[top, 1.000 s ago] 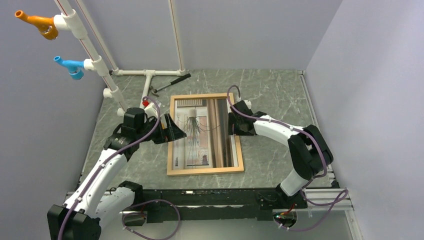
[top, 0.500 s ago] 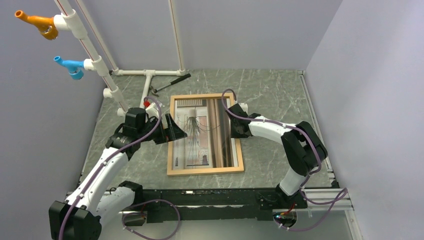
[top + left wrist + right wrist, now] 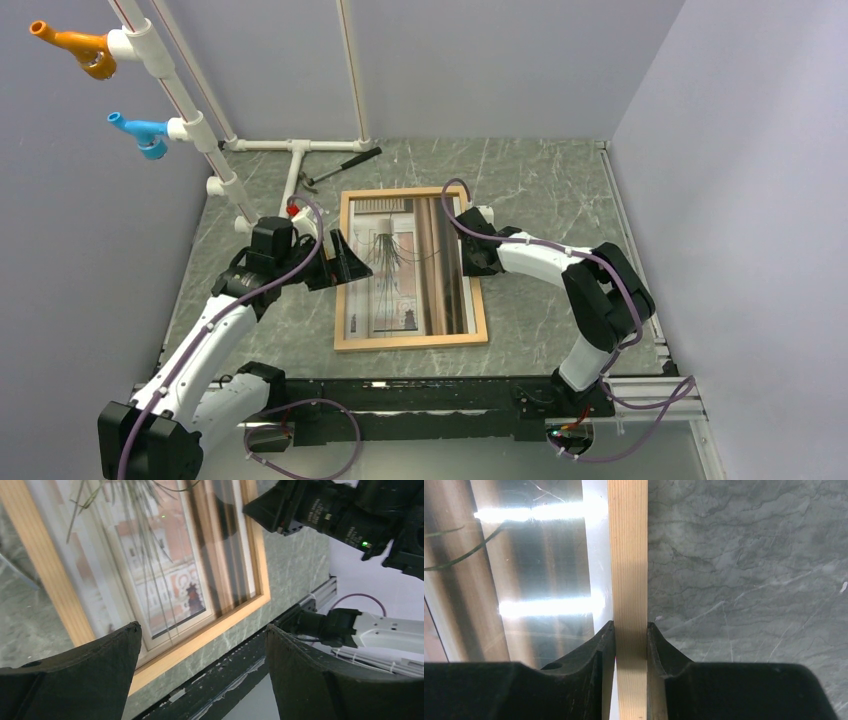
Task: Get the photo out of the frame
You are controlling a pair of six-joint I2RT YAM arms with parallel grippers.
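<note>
My left gripper goes down and to the left in its wrist view next, onto the frame's pipe-side bar (image 3: 341,300) (image 3: 63,602), since that bar lies below it there.
The light wood frame (image 3: 410,342) lies flat on the grey marbled table (image 3: 540,180) with the photo (image 3: 410,265) inside it, beige and brown with a dark wispy plant. My right gripper (image 3: 466,255) is shut on the frame's right rail; in the right wrist view both fingers (image 3: 606,640) press the wooden strip (image 3: 628,555) from either side, beside the glossy photo (image 3: 539,555). My left gripper (image 3: 345,262) hangs open over the frame's left rail. In the left wrist view its jaws stand wide apart (image 3: 202,630) above the frame (image 3: 50,580) and photo (image 3: 165,575), holding nothing.
A white pipe structure (image 3: 190,110) rises at the back left, carrying an orange nozzle (image 3: 75,47) and a blue one (image 3: 140,132). A dark hammer-like tool (image 3: 345,165) lies behind the frame. Walls close the table on three sides.
My right gripper moved down onto the frame's right rail and closed on it. The left arm has barely shifted.
</note>
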